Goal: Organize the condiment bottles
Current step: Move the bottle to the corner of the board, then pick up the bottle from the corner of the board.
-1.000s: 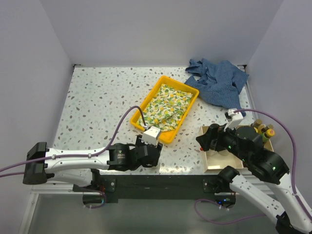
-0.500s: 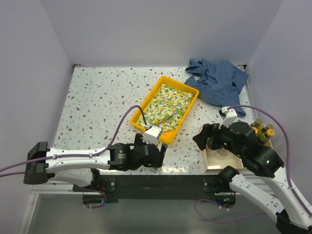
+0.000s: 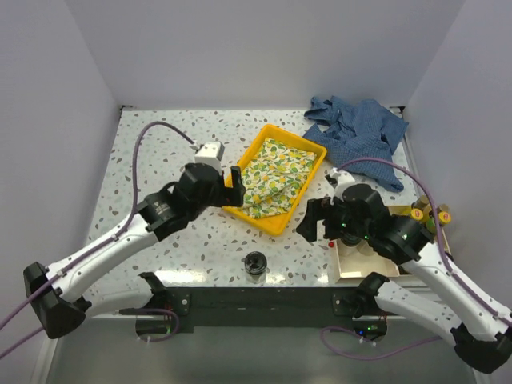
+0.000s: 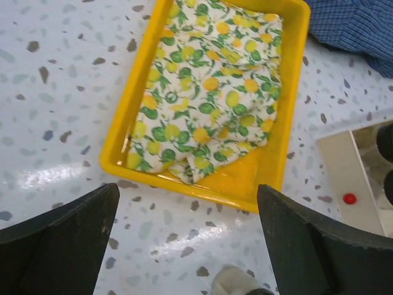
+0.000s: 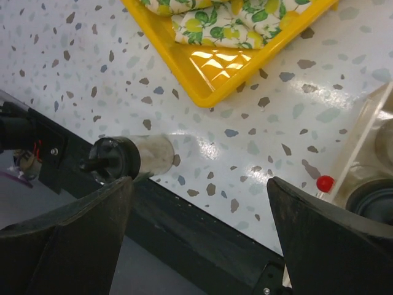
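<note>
I will next move my right gripper to the left in the top view and down around the lone bottle's black lid (image 3: pixel 255 262), because that bottle is standing outside the box (image 3: pixel 346 264).
One squat clear condiment bottle with a black lid (image 3: pixel 255 266) stands alone by the table's front edge. The left wrist view shows its top (image 4: pixel 236 283) at the bottom edge. In the right wrist view the bottle (image 5: pixel 132 158) is just beyond my left finger. My left gripper (image 3: pixel 238 182) hangs open over the near rim of the yellow tray, nothing between its fingers (image 4: pixel 61 246). My right gripper (image 3: pixel 314 224) is open and empty, to the right of the lone bottle. More bottles sit in a beige box (image 3: pixel 346 264), among them yellow-capped ones (image 3: pixel 428 214).
A yellow tray (image 3: pixel 300 210) holds a folded lemon-print cloth (image 3: pixel 272 176). A blue shirt (image 3: pixel 360 136) lies crumpled at the back right. The box's left side carries a small red dot (image 5: pixel 325 183). The table's front edge and black rail (image 5: pixel 184 246) run under my right gripper.
My left gripper opened, let go of the black-lidded bottle at the front edge and rose back toward the tray. My right arm swung left, off the box toward that bottle.
</note>
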{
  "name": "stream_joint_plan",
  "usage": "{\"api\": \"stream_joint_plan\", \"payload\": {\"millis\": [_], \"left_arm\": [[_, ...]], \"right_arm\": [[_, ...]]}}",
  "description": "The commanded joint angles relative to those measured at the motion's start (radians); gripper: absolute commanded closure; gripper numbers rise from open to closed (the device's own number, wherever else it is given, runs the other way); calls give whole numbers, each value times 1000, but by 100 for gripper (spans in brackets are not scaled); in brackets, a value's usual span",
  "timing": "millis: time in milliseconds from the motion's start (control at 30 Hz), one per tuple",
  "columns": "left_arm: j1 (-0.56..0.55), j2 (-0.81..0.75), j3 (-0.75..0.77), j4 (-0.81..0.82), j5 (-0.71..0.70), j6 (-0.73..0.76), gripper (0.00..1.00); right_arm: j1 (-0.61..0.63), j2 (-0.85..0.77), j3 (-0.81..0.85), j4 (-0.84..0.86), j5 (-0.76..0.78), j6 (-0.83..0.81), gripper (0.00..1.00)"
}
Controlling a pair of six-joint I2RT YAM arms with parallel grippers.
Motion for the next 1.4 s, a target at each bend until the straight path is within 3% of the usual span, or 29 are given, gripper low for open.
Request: {"api": "stream_joint_plan", "payload": {"millis": [0, 167, 300, 767, 1067, 1200, 1367], "left_arm": [[271, 22, 65, 52, 219, 192, 0], [431, 61, 8, 101, 204, 286, 0], [459, 81, -72, 132, 137, 346, 0], [463, 48, -87, 121, 98, 367, 0], [463, 44, -84, 118, 100, 369, 0], [463, 36, -87, 118, 101, 368, 0], [463, 35, -92, 121, 110, 366, 0]], "right_arm": [[230, 88, 42, 82, 120, 60, 5], [478, 256, 97, 110, 283, 130, 4], [599, 398, 129, 131, 365, 149, 3], [687, 696, 229, 174, 412, 152, 5], [690, 733, 250, 67, 481, 241, 21], [688, 715, 246, 39, 472, 271, 40], [690, 672, 235, 2, 483, 328, 51]]}}
